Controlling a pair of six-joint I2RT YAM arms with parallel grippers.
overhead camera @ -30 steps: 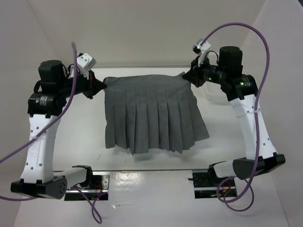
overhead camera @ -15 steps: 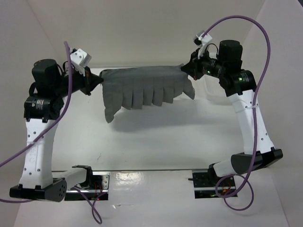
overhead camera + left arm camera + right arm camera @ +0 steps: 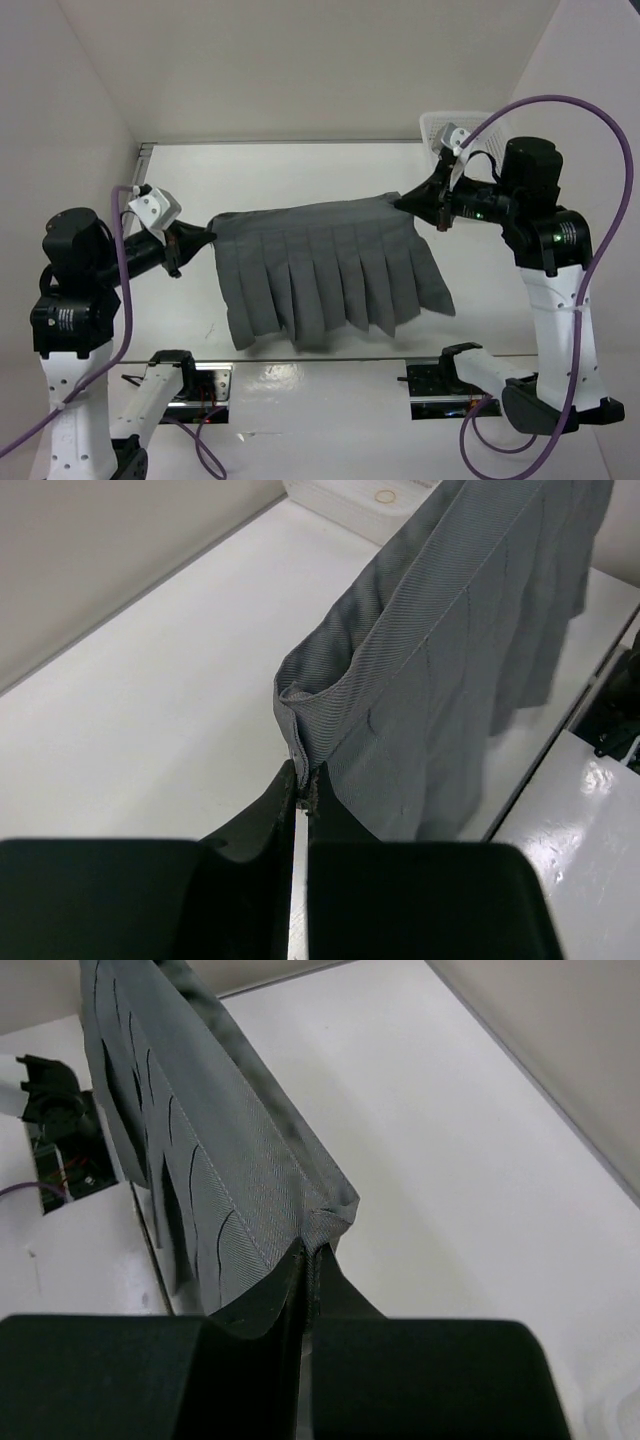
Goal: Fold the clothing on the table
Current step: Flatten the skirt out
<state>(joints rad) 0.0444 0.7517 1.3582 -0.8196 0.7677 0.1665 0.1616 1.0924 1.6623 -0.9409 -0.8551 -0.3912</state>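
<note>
The left gripper moves down and outward next and lays the skirt's waistband corner on the white tabletop.
The clothing point(image 3: 325, 270), a mid-grey pleated skirt, hangs in the air above the table point(image 3: 300, 170), stretched by its waistband between both arms, hem toward the near edge. My left gripper point(image 3: 207, 240) is shut on the waistband's left corner, and the left wrist view shows the clothing point(image 3: 440, 670) pinched at my gripper point(image 3: 305, 778). My right gripper point(image 3: 405, 203) is shut on the right corner; in the right wrist view the clothing point(image 3: 210, 1160) is nipped at my gripper point(image 3: 308, 1250).
A white mesh basket point(image 3: 440, 128) stands at the far right behind the right arm. White walls close in the table on the left, back and right. The arm bases and a metal rail point(image 3: 310, 365) run along the near edge.
Both arms have swung the skirt from the far side toward the near edge, still stretched between them. The hem flew up midway and now hangs down again. Both grips held.
</note>
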